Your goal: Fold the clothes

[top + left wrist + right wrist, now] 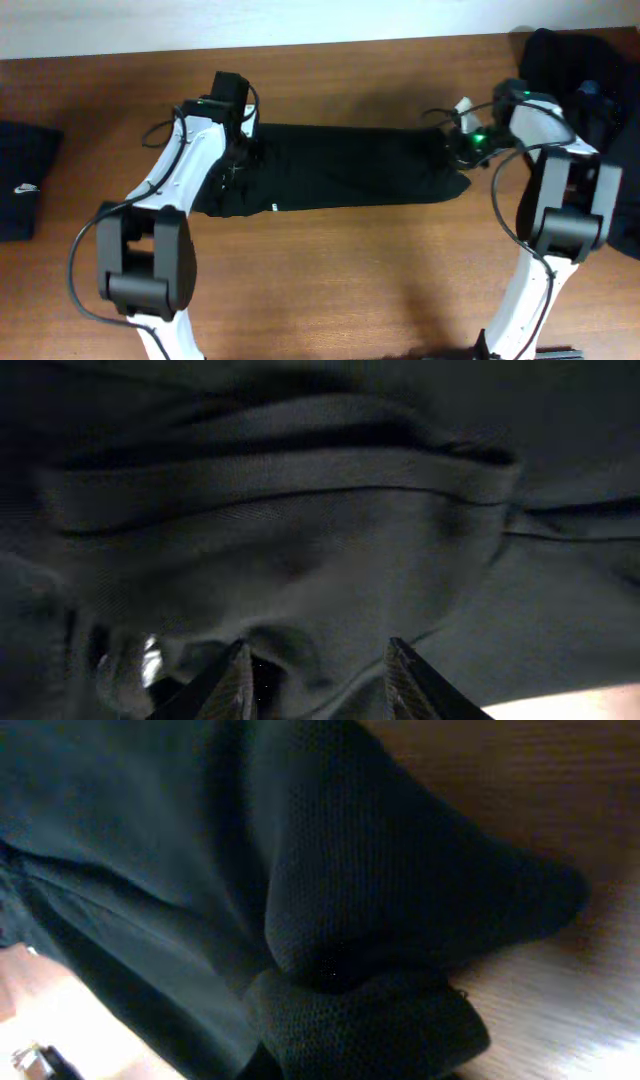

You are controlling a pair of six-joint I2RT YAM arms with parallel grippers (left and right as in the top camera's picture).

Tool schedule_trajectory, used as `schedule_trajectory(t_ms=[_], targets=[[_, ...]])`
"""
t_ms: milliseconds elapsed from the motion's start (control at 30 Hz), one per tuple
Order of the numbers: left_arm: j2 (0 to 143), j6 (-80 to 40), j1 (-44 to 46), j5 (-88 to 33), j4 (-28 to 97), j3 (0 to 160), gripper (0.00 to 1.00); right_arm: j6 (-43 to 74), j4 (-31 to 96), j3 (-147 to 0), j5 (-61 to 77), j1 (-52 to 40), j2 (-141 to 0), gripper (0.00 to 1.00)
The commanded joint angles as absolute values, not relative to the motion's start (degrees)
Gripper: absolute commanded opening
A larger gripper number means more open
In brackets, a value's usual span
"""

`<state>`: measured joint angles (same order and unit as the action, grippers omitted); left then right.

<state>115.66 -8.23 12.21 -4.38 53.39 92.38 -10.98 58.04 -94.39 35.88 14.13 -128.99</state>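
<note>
My right gripper will carry its cloth left in the overhead view over the garment's other end (230, 194), doubling the garment, and release it.
A black garment (350, 165) lies stretched in a long band across the middle of the table. My left gripper (240, 155) is down on its left end. In the left wrist view its two fingers (232, 682) stand apart, with wrinkled fabric (300, 520) lying between and ahead of them. My right gripper (463, 142) is at the garment's right end. In the right wrist view, bunched black mesh cloth (370, 1020) covers the jaws and hides the fingers, which are shut on the cloth.
A heap of black clothes (585, 80) sits at the back right corner, behind the right arm. A folded dark garment with a small white logo (22, 185) lies at the left edge. Bare wooden table (340, 280) stretches in front of the garment.
</note>
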Motion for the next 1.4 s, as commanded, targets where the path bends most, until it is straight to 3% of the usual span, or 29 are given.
schedule_trajectory(t_ms=[0,467,867,1133,1367], targets=[[110.5,-8.5,12.2,-5.2,53.6,94.2,0.43,-12.3,60.1,-96.9,34.9,18.0,-129.6,0.04],[107.9,-8.5,11.5,-5.1,59.7,94.2,0.37,-13.3,62.8,-99.9,21.1,20.7,-129.6,0.04],[104.1,-9.4,1.4,-5.2,60.5,94.2,0.38,-13.3,74.1,-113.9,18.3,22.0,-129.6,0.04],[104.1,-9.4,-4.5,-5.1,61.2,94.2,0.39,-11.4,77.3,-114.4,21.4,16.7,-129.4,0.04],[104.1,-9.4,-5.8,-4.9,62.0,94.2,0.46,-3.8,77.4,-114.7,22.1,9.3,-127.8,0.04]])
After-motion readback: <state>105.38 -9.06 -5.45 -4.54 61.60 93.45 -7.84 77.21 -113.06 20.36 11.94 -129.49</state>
